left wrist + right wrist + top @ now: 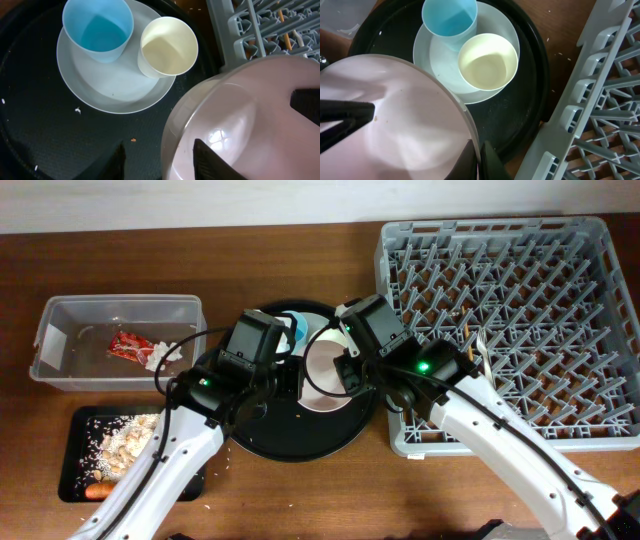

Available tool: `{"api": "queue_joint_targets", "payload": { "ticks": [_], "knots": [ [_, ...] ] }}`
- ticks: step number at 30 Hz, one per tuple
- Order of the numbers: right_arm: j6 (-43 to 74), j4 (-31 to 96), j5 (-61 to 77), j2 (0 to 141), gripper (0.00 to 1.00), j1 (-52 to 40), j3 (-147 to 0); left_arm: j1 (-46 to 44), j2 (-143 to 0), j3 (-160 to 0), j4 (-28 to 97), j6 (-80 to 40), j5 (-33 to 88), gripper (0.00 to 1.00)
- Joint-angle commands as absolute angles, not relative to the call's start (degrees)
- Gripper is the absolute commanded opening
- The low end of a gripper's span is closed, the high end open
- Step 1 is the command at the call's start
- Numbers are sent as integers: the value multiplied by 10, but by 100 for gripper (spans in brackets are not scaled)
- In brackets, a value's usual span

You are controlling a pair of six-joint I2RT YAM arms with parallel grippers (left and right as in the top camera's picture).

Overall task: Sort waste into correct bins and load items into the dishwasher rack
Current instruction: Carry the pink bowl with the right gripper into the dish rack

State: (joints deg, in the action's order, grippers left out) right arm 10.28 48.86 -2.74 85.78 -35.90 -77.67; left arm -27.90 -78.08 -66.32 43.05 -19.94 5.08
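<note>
My right gripper should next carry the pinkish-white bowl (322,375) up and outward while tilting it, then down among the empty far rows of the grey dishwasher rack.
The pinkish-white bowl (322,375) sits tilted over the round black tray (300,435), between both grippers. My right gripper (477,160) is shut on the bowl's rim (395,130). My left gripper (160,162) is open and straddles the opposite rim of the bowl (250,115), one finger inside and one over the tray. The blue cup (97,30) and cream-white cup (167,47) stand upright on the pale grey plate (110,85). The grey dishwasher rack (510,320) is at the right.
The clear tub (60,330) at the left holds the red wrapper (130,345) and white tissue (160,355). The shallow black tray (72,470) holds noodle scraps (125,442) and the carrot (100,490). A small crumb (133,140) lies on the round tray.
</note>
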Motion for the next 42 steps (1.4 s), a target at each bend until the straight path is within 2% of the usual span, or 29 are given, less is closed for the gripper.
{"api": "queue_joint_targets", "payload": {
  "ticks": [1,7,10,12,14,15,19,22,23,25,32,36,38,42],
  "knots": [
    [99,485,-25,856,4,-362,-781,-279,-781,-686,431,-194,42,50],
    [99,482,-24,856,4,-347,-781,-279,-750,-755,486,-183,15,51],
    [99,475,-45,856,4,-317,-785,-279,-722,-777,503,-183,-28,61],
    [93,471,-128,856,4,-285,-788,-267,-699,-779,511,-183,-66,71],
    [60,463,-194,855,4,-272,-788,-258,-691,-779,518,-183,-91,73],
    [20,462,-241,853,4,-270,-791,-257,-691,-779,520,-183,-95,99],
    [-94,430,-464,842,4,-270,-826,-257,-692,-779,520,-183,-95,99],
    [-232,349,-575,843,4,-269,-827,-257,-692,-779,520,-183,-95,99],
    [-310,290,-594,843,4,-267,-827,-257,-692,-779,520,-183,-95,99],
    [-425,198,-594,844,4,-236,-827,-257,-692,-779,520,-183,-95,99],
    [-561,15,-482,921,4,-30,-827,-257,-692,-779,520,-183,-95,99],
    [-679,-136,-482,1053,4,8,-827,-257,-692,-779,520,-183,-95,99],
    [-724,-153,-482,1116,4,6,-827,-257,-692,-779,520,-183,-95,99],
    [-724,-155,-484,1180,4,3,-827,-257,-692,-779,520,-183,-95,99]
  ]
}}
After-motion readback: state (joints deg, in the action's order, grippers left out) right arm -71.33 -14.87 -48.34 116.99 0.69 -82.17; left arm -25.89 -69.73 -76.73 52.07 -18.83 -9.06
